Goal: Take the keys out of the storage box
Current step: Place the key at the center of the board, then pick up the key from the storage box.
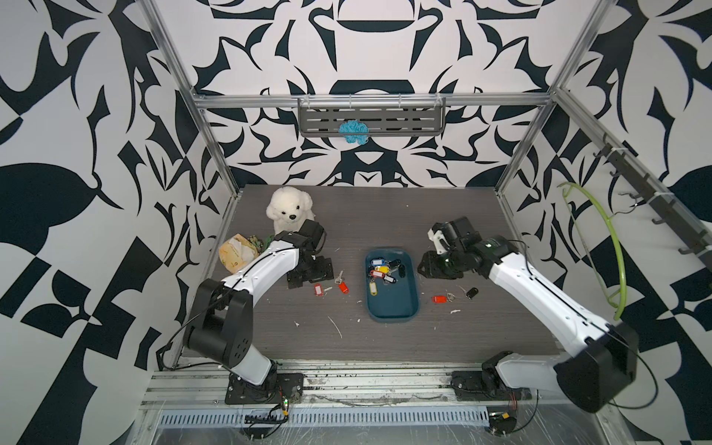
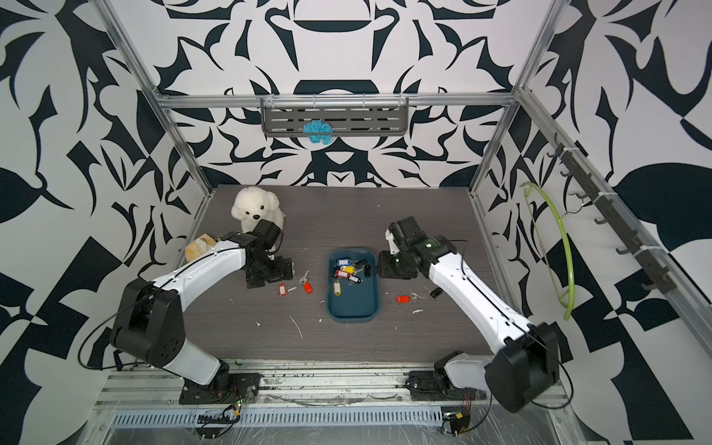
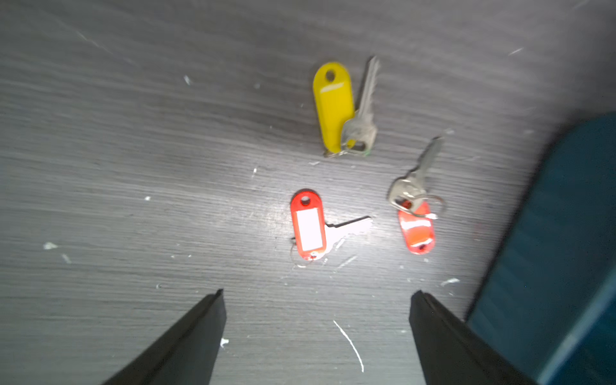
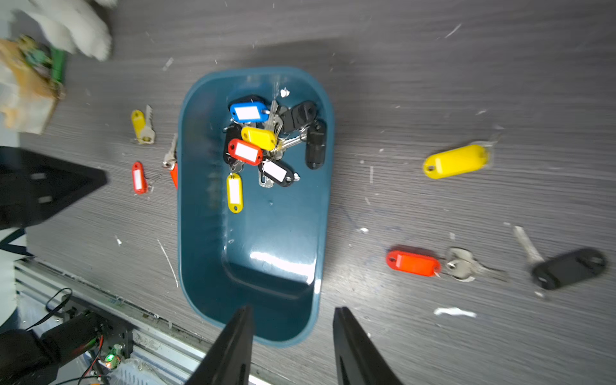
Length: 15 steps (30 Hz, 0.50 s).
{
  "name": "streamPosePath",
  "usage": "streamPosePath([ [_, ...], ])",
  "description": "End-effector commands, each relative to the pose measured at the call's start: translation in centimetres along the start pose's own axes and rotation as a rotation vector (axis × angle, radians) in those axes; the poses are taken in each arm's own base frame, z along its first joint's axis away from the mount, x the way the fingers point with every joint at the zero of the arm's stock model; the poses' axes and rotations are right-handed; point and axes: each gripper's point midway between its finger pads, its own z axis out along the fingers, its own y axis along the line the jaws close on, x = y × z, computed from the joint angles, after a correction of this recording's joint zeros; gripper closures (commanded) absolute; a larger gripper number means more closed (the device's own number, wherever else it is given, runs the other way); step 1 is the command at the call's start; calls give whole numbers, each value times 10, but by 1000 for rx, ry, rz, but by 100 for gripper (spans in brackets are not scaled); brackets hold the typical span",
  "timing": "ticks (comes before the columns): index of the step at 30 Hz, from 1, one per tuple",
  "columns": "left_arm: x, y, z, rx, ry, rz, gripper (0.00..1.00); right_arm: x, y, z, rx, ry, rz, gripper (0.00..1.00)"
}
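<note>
My right gripper is still high and to the right of the key pile point(image 1: 385, 276) point(image 4: 263, 166), which lies inside the box, so it needs to swing over and down next.
The storage box point(image 1: 393, 306) point(image 2: 352, 304) is a shallow teal tray at mid-table. A pile of keys point(image 1: 385, 269) point(image 4: 263, 143) with blue, yellow, red and white tags and black fobs lies at its far end. More keys lie on the table. Left of the box are a yellow-tagged key point(image 3: 333, 106) and two red-tagged ones point(image 3: 308, 225) point(image 3: 416, 230). To its right are a yellow tag point(image 4: 456, 161), a red-tagged key point(image 4: 413, 263) and a black fob point(image 4: 566, 268). My left gripper point(image 3: 316, 293) point(image 1: 310, 271) hangs open and empty over the left group. My right gripper point(image 4: 293, 310) point(image 1: 439, 266) is open and empty beside the box's right rim.
A white plush dog point(image 1: 289, 210) sits at the back left, with a yellow packet and green item point(image 1: 239, 252) beside it. A grey slotted shelf point(image 1: 371, 117) on the back wall carries a blue tuft. A green hanger point(image 1: 612, 246) hangs on the right wall. White scraps dot the table.
</note>
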Motion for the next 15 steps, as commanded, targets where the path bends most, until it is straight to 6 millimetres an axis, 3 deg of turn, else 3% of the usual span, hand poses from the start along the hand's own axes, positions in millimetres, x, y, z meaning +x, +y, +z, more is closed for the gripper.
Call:
streamPosePath([
  [1, -9, 0, -20, 36, -121, 33, 7, -18, 22, 14, -13, -27, 7, 55],
  [9, -13, -13, -60, 228, -372, 59, 5, -33, 44, 63, -2, 21, 6, 59],
  [15, -13, -17, -59, 244, -368, 69, 4, -39, 45, 96, 35, 71, 3, 61],
])
